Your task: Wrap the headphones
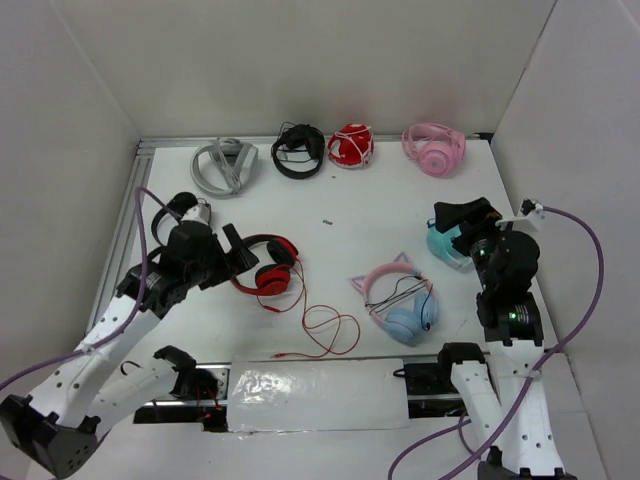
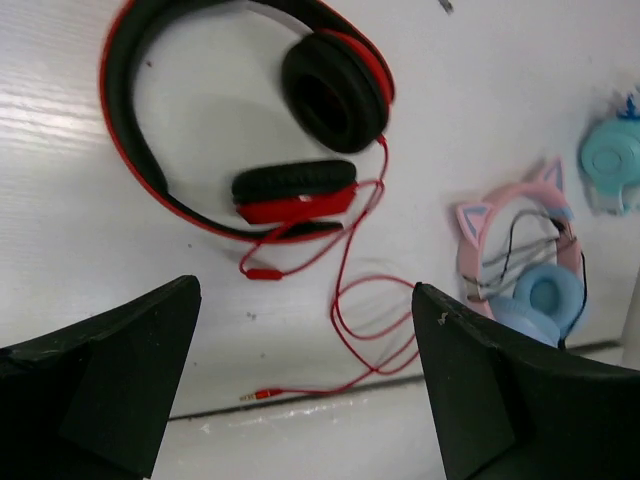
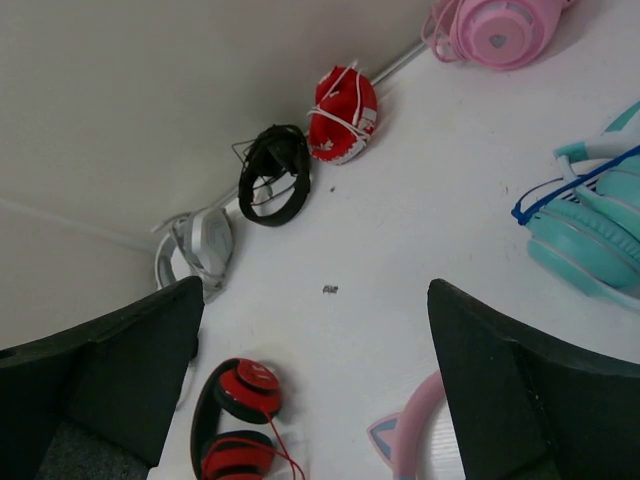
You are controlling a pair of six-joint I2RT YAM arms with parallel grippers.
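Observation:
My left gripper lowers its open fingers astride the headband's bare bend opposite the earcups next, clear of the loose red cable, since that bend lies below.
The red headphones (image 1: 272,278) lie flat on the white table left of centre, with a black-and-red headband and both earcups near each other. Their thin red cable (image 1: 328,328) trails loose in loops toward the front edge and ends in a plug (image 1: 282,354). They also show in the left wrist view (image 2: 300,205), with the cable (image 2: 345,300) and plug (image 2: 255,396) below them, and in the right wrist view (image 3: 235,420). My left gripper (image 1: 240,254) is open and empty just left of the headband. My right gripper (image 1: 455,215) is open and empty at the right, far from them.
Along the back wall lie a grey pair (image 1: 224,165), an all-black pair (image 1: 299,150), a folded red pair wound with white cord (image 1: 351,146) and a pink pair (image 1: 434,148). A teal pair (image 1: 445,248) sits under my right gripper. A pink-and-blue cat-ear pair (image 1: 398,300) lies centre right.

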